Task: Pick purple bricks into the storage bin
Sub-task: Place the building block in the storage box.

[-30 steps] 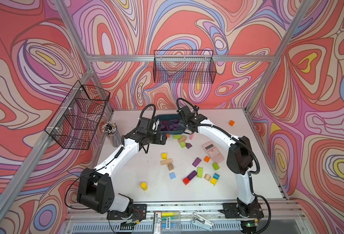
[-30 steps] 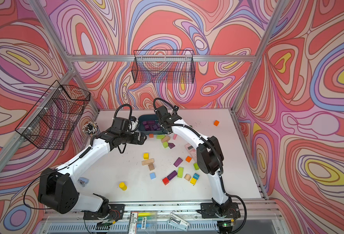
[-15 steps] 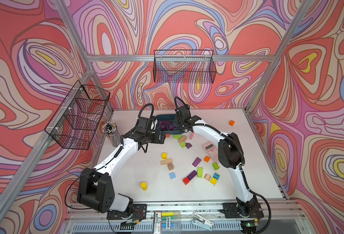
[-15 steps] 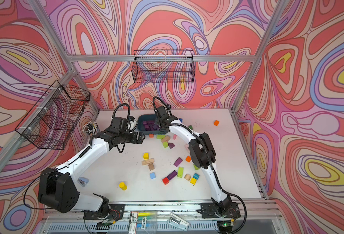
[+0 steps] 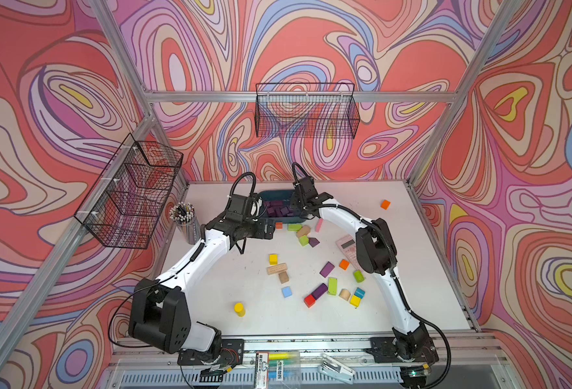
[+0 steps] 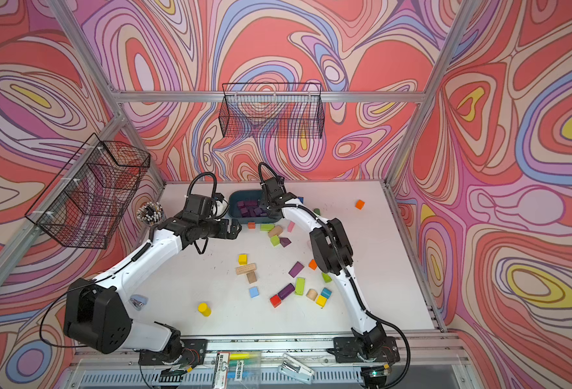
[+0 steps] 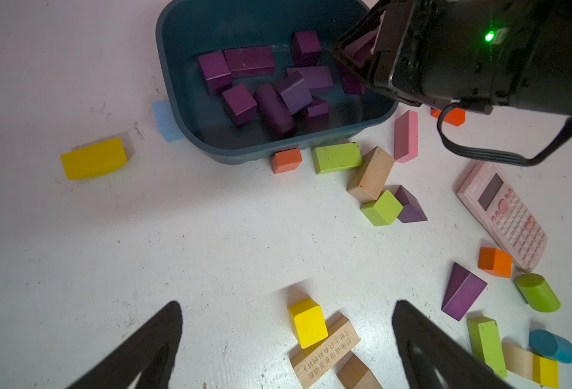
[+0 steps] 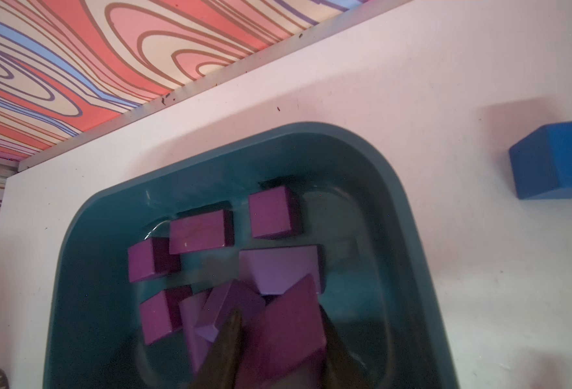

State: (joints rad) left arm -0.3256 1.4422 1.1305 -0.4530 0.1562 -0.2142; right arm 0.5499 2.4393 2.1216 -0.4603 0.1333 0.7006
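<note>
My right gripper eases over toward the purple bricks lying in the bin (image 8: 263,279) next and opens to release its brick there. It already hangs inside the bin's rim.
The teal storage bin (image 5: 274,194) (image 6: 235,198) stands at the back of the table, with several purple bricks (image 7: 240,104) (image 8: 271,212) lying inside. My right gripper (image 8: 281,336) (image 5: 294,202) hangs over the bin's inside, shut on a purple brick (image 8: 291,330). Three more purple bricks lie on the table in both top views: a wedge (image 5: 313,241) (image 7: 411,207), another wedge (image 5: 327,269) (image 7: 463,293) and a bar (image 5: 320,291) (image 6: 286,291). My left gripper (image 7: 288,304) (image 5: 271,230) is open and holds nothing, just in front of the bin's near left corner.
Green, orange, wood and pink blocks (image 7: 336,156) crowd the bin's near rim. A pink calculator (image 7: 503,215) lies to the right. A yellow cube (image 7: 306,323) lies just behind a wooden bar. A blue cube (image 8: 554,161) sits beside the bin, and a pencil cup (image 5: 185,219) stands at the left.
My right gripper has carried the purple brick leftward, from beside the bin's right end to over its inside. The left arm has hardly moved.
</note>
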